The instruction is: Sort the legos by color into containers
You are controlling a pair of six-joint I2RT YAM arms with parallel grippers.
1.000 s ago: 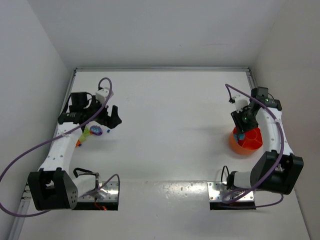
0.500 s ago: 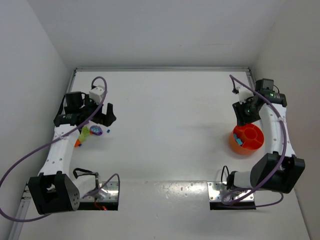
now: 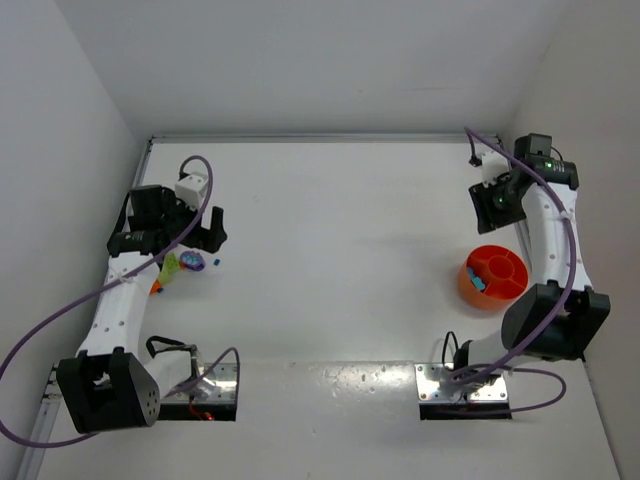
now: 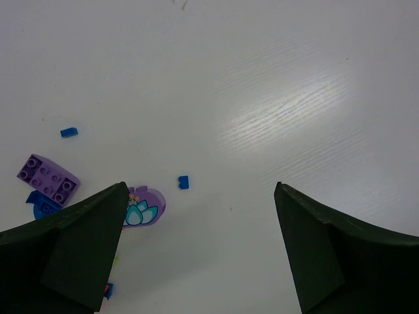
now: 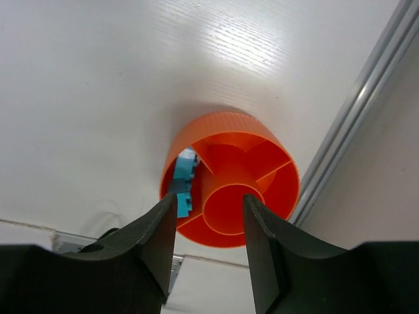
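Note:
My left gripper moves down and to its left in the top view next and lowers fingers around the yellow-green piece (image 3: 170,268), since it lies that way.
Several legos lie at the left of the table: a purple brick (image 4: 40,178), a round purple piece with a teal flower (image 4: 143,207), and small blue bits (image 4: 184,182). From above they show as a small cluster (image 3: 188,263) with a yellow-green piece (image 3: 170,268). My left gripper (image 4: 200,196) hovers wide open over them, holding nothing. The orange bowl (image 3: 468,293) with its containers stands at the right. One compartment holds a teal brick (image 5: 183,183). My right gripper (image 5: 209,197) is open and empty, high above the bowl (image 5: 216,124) and behind it (image 3: 497,205).
A metal rail (image 5: 366,111) runs along the table's right edge close to the bowl, with the side wall beyond it. The arms' base plates (image 3: 465,385) sit at the near edge. A purple cable (image 3: 60,300) loops beside the left arm.
The right gripper left the teal brick in the bowl, opened a little wider, then rose and drew back toward the far right. The left arm shifted slightly left.

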